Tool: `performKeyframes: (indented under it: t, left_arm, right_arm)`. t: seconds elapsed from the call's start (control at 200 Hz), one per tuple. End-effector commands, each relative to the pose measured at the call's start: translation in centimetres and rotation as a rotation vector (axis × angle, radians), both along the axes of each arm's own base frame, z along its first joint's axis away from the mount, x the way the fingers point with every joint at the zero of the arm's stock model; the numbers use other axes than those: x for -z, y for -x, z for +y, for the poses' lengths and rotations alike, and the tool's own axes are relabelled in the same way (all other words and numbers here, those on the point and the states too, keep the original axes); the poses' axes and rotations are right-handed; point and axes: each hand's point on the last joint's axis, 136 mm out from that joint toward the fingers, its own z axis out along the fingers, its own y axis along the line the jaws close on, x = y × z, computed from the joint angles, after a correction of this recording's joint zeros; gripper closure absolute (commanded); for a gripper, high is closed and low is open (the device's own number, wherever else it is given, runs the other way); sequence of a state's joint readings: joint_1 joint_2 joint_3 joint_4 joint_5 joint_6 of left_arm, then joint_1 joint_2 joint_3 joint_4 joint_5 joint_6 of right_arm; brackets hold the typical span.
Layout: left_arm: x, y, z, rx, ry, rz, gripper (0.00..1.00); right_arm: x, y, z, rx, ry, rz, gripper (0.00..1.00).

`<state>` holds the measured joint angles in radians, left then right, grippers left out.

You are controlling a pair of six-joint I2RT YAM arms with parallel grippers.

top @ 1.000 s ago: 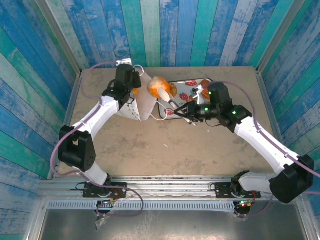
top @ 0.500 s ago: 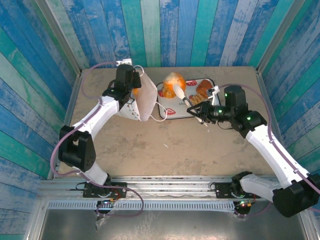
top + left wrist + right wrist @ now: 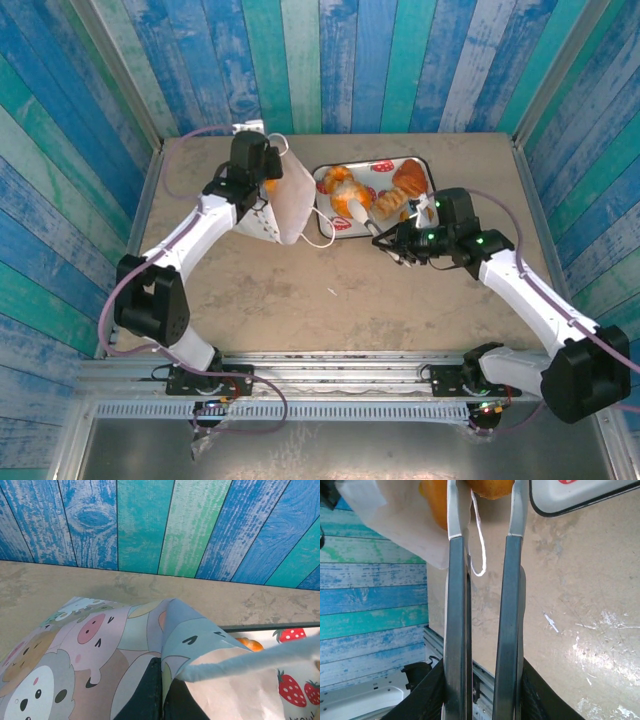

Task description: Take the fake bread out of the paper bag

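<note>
The right gripper lowers the orange fake bread (image 3: 347,200) (image 3: 490,486) next onto the tray's uncovered strawberry print below, at the tray's near corner by the bag, and releases it.
The white paper bag (image 3: 287,200) stands at the back left, its printed side (image 3: 100,645) close under the left wrist camera. My left gripper (image 3: 264,178) (image 3: 164,667) is shut on a fold at the bag's top edge, next to a cord handle (image 3: 250,657). My right gripper (image 3: 380,243) (image 3: 485,500) is shut on an orange fake bread (image 3: 347,200) (image 3: 490,486), held low over the left part of the strawberry-print tray (image 3: 425,165). Other fake bread pieces (image 3: 410,178) lie on the tray.
The tray's black rim (image 3: 580,500) lies just right of my right fingers (image 3: 518,510). A loose cord loop (image 3: 322,235) hangs from the bag onto the table. Blue plank walls (image 3: 330,60) close off the back and both sides. Bare table (image 3: 330,290) lies in front.
My right gripper has carried the fake bread a little to the right and down toward the tray. The left gripper and the bag have stayed put.
</note>
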<state>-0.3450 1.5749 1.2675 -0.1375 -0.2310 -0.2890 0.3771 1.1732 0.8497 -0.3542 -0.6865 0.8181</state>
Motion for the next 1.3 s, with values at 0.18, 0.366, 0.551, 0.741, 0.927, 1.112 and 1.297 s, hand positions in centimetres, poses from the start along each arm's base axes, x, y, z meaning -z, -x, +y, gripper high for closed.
performKeyframes:
  t: [0.18,0.366,0.551,0.741,0.927,1.112,1.297]
  left_arm:
    - [-3.3,2.0,0.3,0.019,0.039,-0.063,1.00]
    - [-3.1,2.0,0.3,0.019,0.038,-0.058,1.00]
    - [-2.8,2.0,0.4,0.015,0.036,-0.053,1.00]
    - [-2.6,2.1,0.4,0.014,0.031,-0.049,1.00]
    - [-2.5,2.0,0.4,0.013,0.028,-0.047,1.00]
    - [-2.4,1.9,0.3,0.017,0.030,-0.044,1.00]
    - [-2.4,1.8,0.1,0.022,0.036,-0.044,1.00]
  right_arm:
    - [-0.7,-1.4,1.2,-0.047,-0.063,-0.075,0.75]
    - [0.0,-2.3,1.8,-0.058,-0.075,-0.076,0.75]
    - [1.0,-3.1,2.3,-0.067,-0.083,-0.058,0.74]
    - [2.1,-3.9,2.3,-0.073,-0.090,-0.042,0.74]
    - [4.0,-4.6,1.6,-0.060,-0.084,-0.007,0.72]
    - [6.0,-4.7,0.5,-0.037,-0.083,0.047,0.69]
    - [7.4,-4.4,-0.7,-0.003,-0.074,0.095,0.65]
